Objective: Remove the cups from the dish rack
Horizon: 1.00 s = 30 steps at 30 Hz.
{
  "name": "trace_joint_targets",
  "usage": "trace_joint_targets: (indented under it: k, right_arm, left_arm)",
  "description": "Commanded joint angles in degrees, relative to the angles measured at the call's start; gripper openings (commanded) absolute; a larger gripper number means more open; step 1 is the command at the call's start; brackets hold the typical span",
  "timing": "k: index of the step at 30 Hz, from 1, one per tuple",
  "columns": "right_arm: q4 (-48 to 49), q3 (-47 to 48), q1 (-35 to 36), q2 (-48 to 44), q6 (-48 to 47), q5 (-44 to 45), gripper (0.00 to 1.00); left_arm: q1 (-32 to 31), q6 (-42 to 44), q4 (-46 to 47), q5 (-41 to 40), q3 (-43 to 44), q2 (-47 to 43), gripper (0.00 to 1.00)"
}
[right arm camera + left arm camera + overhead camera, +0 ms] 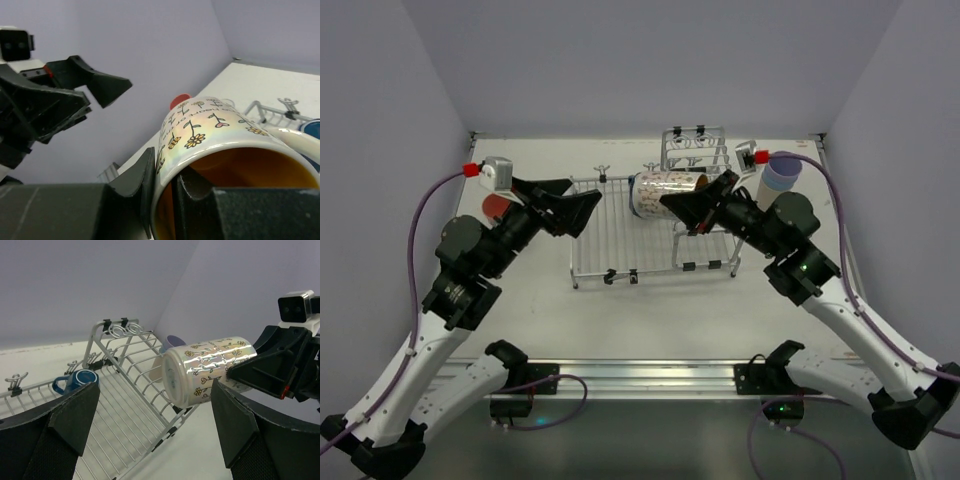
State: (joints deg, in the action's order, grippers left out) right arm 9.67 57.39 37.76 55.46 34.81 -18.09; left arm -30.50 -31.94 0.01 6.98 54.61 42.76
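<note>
I should move my right gripper past the taller basket next, turn it fingers-down and lower it to release the mug on the tabletop by the lavender cup, because the mug lies sideways.
A white mug with flower drawings and an orange inside lies on its side in the air over the dish rack. My right gripper is shut on its rim, one finger inside and one outside. In the left wrist view the mug hangs by the taller basket, its base facing me. My left gripper is open and holds nothing, to the left of the mug over the flat grid. A dark blue mug sits in the rack.
A lavender cup on a light blue one stands on the table at the back right. A red object sits behind the left arm. The taller basket rises at the rack's far right. Walls close in the table on three sides.
</note>
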Motion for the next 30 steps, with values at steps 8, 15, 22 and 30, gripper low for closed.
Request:
trace_joint_targets:
  k: [8,15,22,30]
  right_arm:
    - [-34.17,15.21,-7.96,-9.4,-16.86,35.1,0.0]
    - [-42.01,14.95,-17.67,-8.62,-20.31,53.26,0.0]
    - [-44.04,13.9,-34.12,2.44,-17.41,34.37,0.0]
    - [-44.22,15.47,-43.46,21.76,-17.67,21.26,0.0]
  left_arm:
    - [0.18,15.33,-17.68,-0.31,-0.72,-3.38,1.0]
    - [0.18,16.83,-16.01,-0.4,-8.2,-6.46,1.0]
    - [-4.03,17.35,-16.89,-5.31,-9.79,-9.89,1.0]
    - [-6.94,17.62,-17.24,-6.63,-9.96,-10.51,1.0]
